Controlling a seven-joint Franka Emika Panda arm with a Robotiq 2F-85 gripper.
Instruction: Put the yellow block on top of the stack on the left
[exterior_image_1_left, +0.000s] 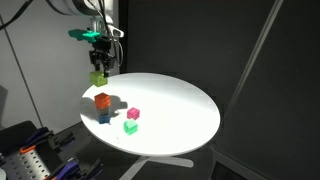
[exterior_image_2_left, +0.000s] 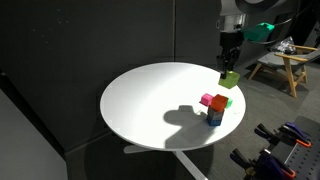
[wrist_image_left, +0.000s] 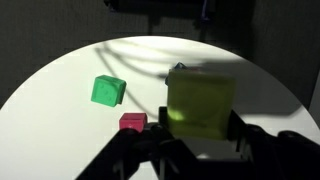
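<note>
My gripper brings the yellow block down onto the orange-red cube's top side (exterior_image_1_left: 102, 97) next and releases it, because a gap still shows between block and stack.
My gripper (exterior_image_1_left: 98, 68) is shut on the yellow block (exterior_image_1_left: 98, 76), held in the air above the round white table (exterior_image_1_left: 180, 105). The block also shows in an exterior view (exterior_image_2_left: 230, 79) and fills the wrist view (wrist_image_left: 201, 102) between the fingers. The stack (exterior_image_1_left: 102, 107), an orange-red cube over a dark blue one, stands near the table's edge, below the block; it also shows in an exterior view (exterior_image_2_left: 215, 110). In the wrist view the held block hides the stack.
A pink cube (exterior_image_1_left: 134, 114) and a green cube (exterior_image_1_left: 130, 127) lie on the table beside the stack; both show in the wrist view, green (wrist_image_left: 107, 91) and pink (wrist_image_left: 132, 122). A wooden armchair (exterior_image_2_left: 285, 62) stands beyond the table.
</note>
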